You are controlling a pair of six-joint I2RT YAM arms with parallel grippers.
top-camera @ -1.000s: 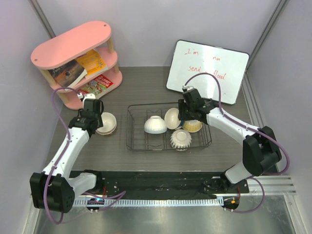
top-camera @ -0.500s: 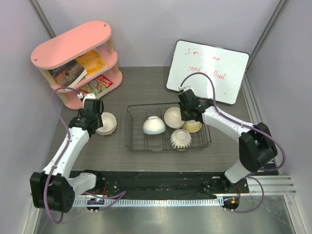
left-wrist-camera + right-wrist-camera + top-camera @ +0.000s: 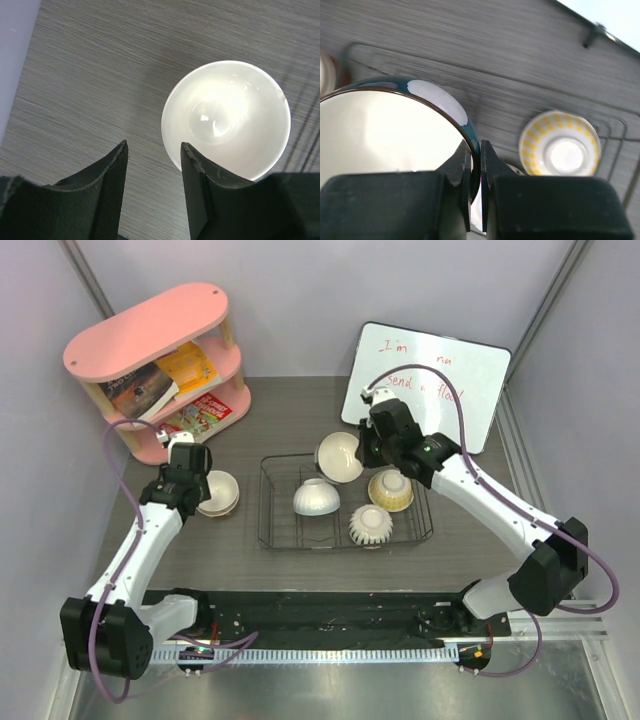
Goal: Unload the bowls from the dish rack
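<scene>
My right gripper next moves to the left in the top view, over the pale-inside bowl [image 3: 219, 492], which is open upward beside the rack. It then goes down onto that bowl.
The black wire dish rack [image 3: 275, 502] stands mid-table. In it are a cream bowl upside down [image 3: 317, 497], a white ribbed bowl [image 3: 371, 526] and the yellow patterned bowl [image 3: 391, 490], which also shows in the right wrist view [image 3: 560, 150]. My right gripper [image 3: 362, 452] is shut on the rim of the blue-and-white banded bowl [image 3: 339, 456], held tilted above the rack's far edge; its fingers [image 3: 475, 150] pinch the rim [image 3: 445, 105]. My left gripper [image 3: 193, 485] is open and empty [image 3: 152, 165], just left of a pale-inside bowl [image 3: 227, 117] on the table [image 3: 218, 492]; its outside looks reddish.
A pink shelf [image 3: 150, 360] with books stands at the back left. A whiteboard [image 3: 425, 388] leans at the back right behind the right arm. Grey walls close in both sides. The arm bases sit on a black rail [image 3: 320, 615] at the near edge.
My right gripper has lifted the banded bowl out of the rack, up and toward the far left. The yellow bowl is now uncovered. The left arm has hardly moved.
</scene>
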